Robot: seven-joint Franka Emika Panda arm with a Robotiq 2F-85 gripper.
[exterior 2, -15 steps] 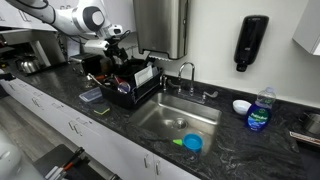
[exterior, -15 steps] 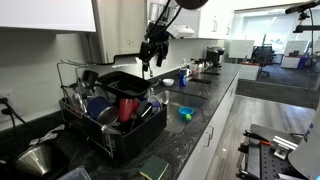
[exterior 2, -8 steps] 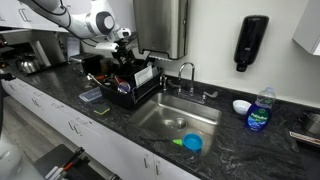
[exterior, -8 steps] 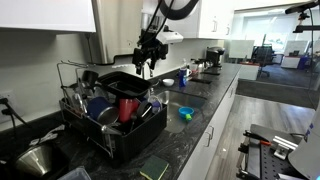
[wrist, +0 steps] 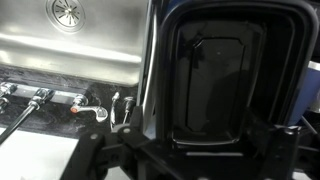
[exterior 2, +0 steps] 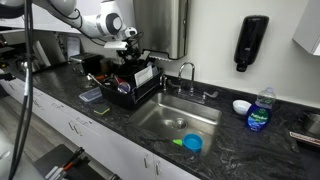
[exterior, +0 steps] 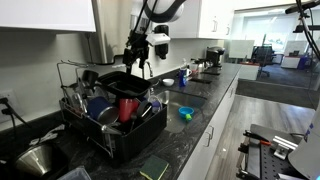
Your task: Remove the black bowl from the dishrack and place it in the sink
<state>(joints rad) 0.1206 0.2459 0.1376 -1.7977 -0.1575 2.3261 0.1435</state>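
The robot's gripper needs to go down next and shift toward the left in the wrist view, onto the bowl's rim by the sink, which is off-center between the gripper's fingers.
The black bowl [exterior: 122,82], squarish with a raised rim, lies on top of the dishrack [exterior: 100,125]. In the wrist view it fills the right side [wrist: 215,70]. My gripper [exterior: 136,58] hangs just above the bowl's far edge, open and empty. It also shows above the dishrack [exterior 2: 125,88] in an exterior view [exterior 2: 128,45]. In the wrist view its dark fingers [wrist: 198,145] straddle the bowl's near rim. The steel sink [exterior: 195,100] lies beside the rack and shows in the wrist view [wrist: 80,40] and in an exterior view [exterior 2: 170,118].
The rack also holds a red cup [exterior: 128,108] and a blue mug [exterior: 97,105]. A blue-green item [exterior 2: 190,143] lies in the sink. A faucet [exterior 2: 186,72] stands behind the sink. A soap bottle [exterior 2: 259,110] and a white bowl [exterior 2: 241,105] sit beyond it.
My gripper has moved back toward the wall and hangs over the black bowl. Nothing else has moved.
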